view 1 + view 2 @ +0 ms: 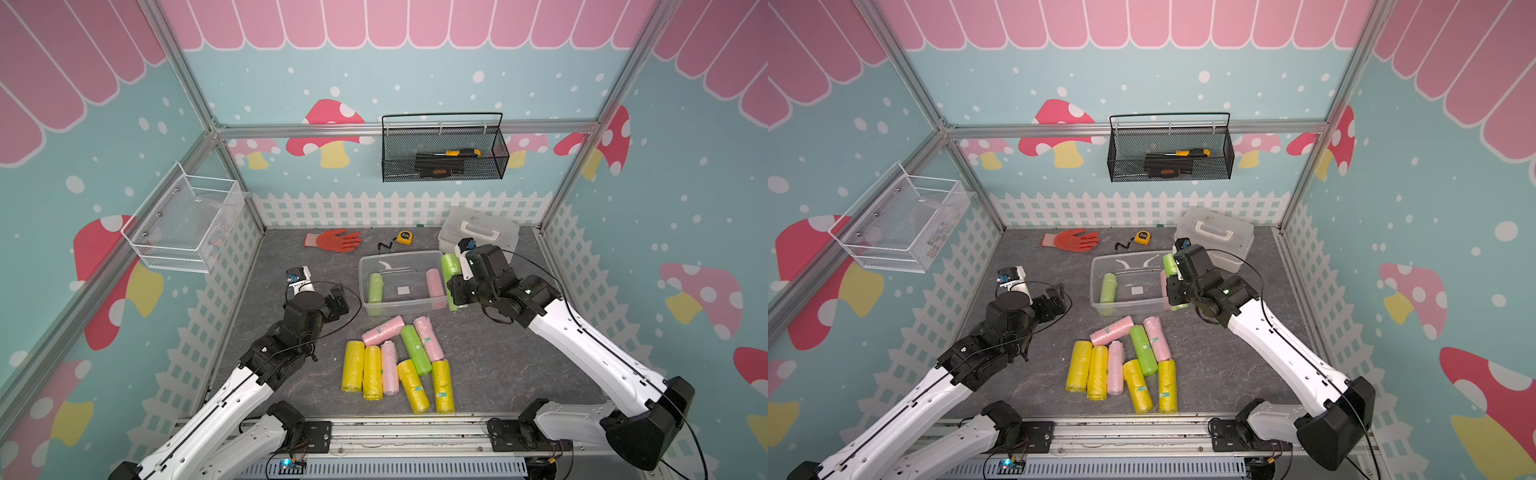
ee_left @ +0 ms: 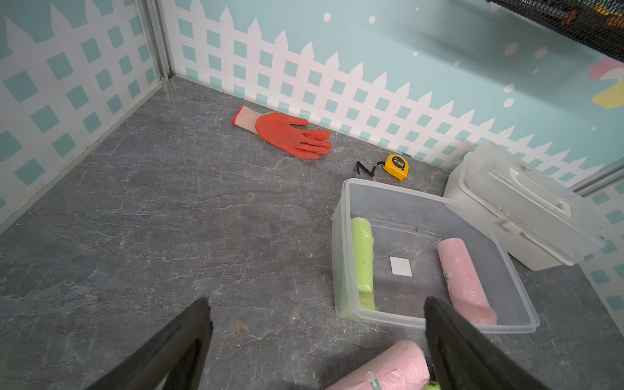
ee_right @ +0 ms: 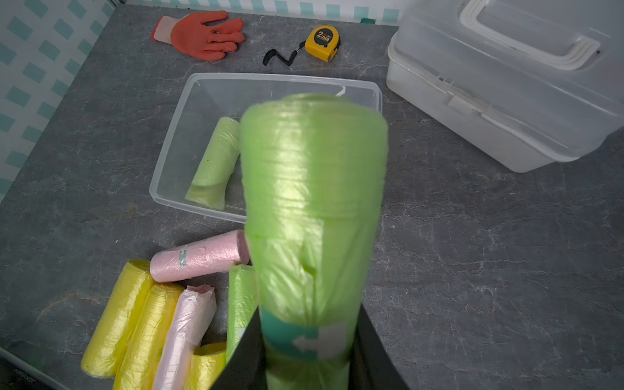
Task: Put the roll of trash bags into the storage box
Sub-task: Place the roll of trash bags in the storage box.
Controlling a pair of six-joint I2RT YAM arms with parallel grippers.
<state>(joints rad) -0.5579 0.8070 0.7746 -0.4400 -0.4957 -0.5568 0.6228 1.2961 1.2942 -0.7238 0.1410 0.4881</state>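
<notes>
My right gripper needs to lower next across the box's rim and release its roll on the bottom of the box beside the pink roll (image 1: 418, 289), which is below, toward my left gripper.
The storage box (image 1: 399, 254) is a clear tub in the middle of the table, seen in both top views (image 1: 1125, 255). Inside it lie a green roll (image 1: 375, 287) and a pink roll (image 1: 434, 282). My right gripper (image 3: 309, 324) is shut on another green roll of trash bags (image 3: 314, 202), holding it near its labelled end. That roll (image 1: 449, 266) hangs above the box's right-hand edge. My left gripper (image 2: 315, 304) stands open with nothing in it, well above the table left of the box (image 2: 405, 192). A pink roll (image 2: 388, 368) lies below its fingers.
Several yellow, pink and green rolls (image 1: 395, 365) lie in a pile in front of the box. An orange glove (image 1: 332, 240) and a yellow tape measure (image 1: 404, 237) lie behind it. A white case (image 1: 480, 235) stands at back right. A black mesh basket (image 1: 444, 153) hangs on the back wall.
</notes>
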